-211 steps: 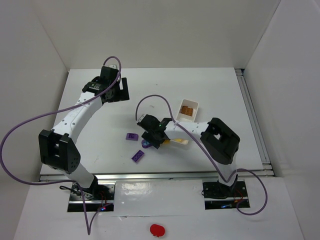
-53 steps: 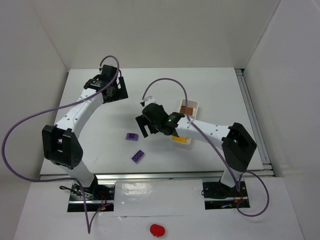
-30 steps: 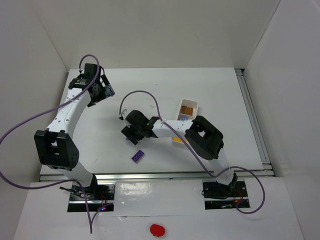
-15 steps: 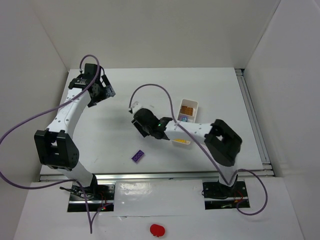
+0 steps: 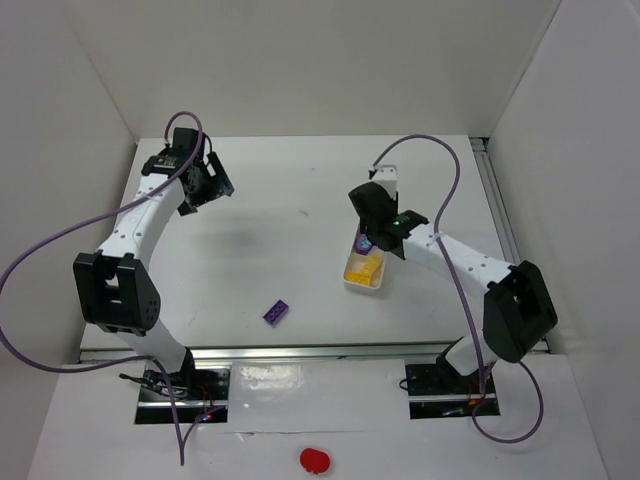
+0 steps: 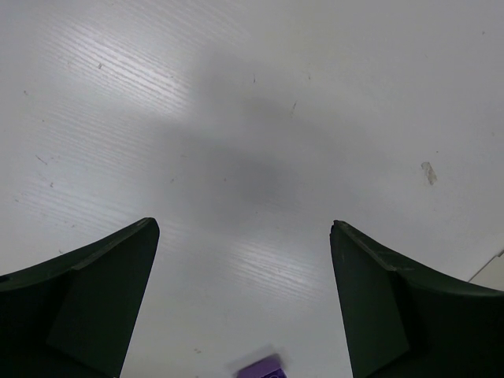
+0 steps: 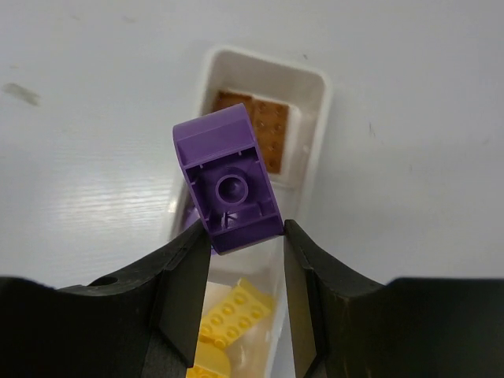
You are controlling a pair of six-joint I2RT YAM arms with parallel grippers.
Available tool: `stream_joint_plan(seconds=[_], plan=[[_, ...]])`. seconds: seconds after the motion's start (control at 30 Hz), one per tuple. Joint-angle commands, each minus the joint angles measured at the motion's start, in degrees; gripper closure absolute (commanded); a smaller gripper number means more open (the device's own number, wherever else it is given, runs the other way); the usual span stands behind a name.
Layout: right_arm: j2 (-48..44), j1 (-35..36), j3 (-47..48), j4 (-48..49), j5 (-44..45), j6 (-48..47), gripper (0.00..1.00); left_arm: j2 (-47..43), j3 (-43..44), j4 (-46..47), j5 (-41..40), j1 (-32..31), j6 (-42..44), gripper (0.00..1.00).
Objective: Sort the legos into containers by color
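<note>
Another purple lego is already inside the tray's middle section [image 5: 364, 243] [image 7: 246, 261] below the right gripper, so the gripper will go down toward it next and let go of the purple lego there.
My right gripper [image 7: 246, 234] is shut on a purple lego [image 7: 228, 177], held underside up above the white container tray [image 7: 316, 98]. Below it, brown legos [image 7: 272, 135] lie in the far compartment and yellow legos [image 7: 236, 311] in the near one. From above, the right gripper [image 5: 370, 238] hovers over the far end of the tray [image 5: 352, 282]. A second purple lego [image 5: 277, 312] lies on the table near the front edge. My left gripper [image 5: 205, 185] is at the far left, open and empty [image 6: 244, 227]; a blurred purple lego [image 6: 264, 368] shows at the bottom edge of its view.
A red rounded blob [image 5: 314, 459] lies on the white strip in front of the arm bases. White walls close the table in at the back and on both sides. A metal rail [image 5: 505, 235] runs along the table's right edge.
The right gripper reached left to a purple lego on the table, shut on it and carried it right to above the tray. The left arm barely moved.
</note>
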Motion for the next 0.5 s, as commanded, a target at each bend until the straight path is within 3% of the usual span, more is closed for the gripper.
stream_joint_plan(seconds=[0.0, 0.17, 0.47], plan=[[2.1, -1.2, 0.3, -9.2, 4.0, 11.1, 0.59, 0.6, 2.5, 0.6, 1.0, -0.1, 1.4, 0.0], [5.0, -2.3, 2.2, -16.6, 4.0, 23.5, 0.59, 0.6, 2.5, 0.6, 1.0, -0.1, 1.9, 0.0], [6.7, -4.8, 1.1, -15.5, 2.5, 27.4, 0.56, 0.6, 2.5, 0.6, 1.0, -0.1, 1.9, 0.0]])
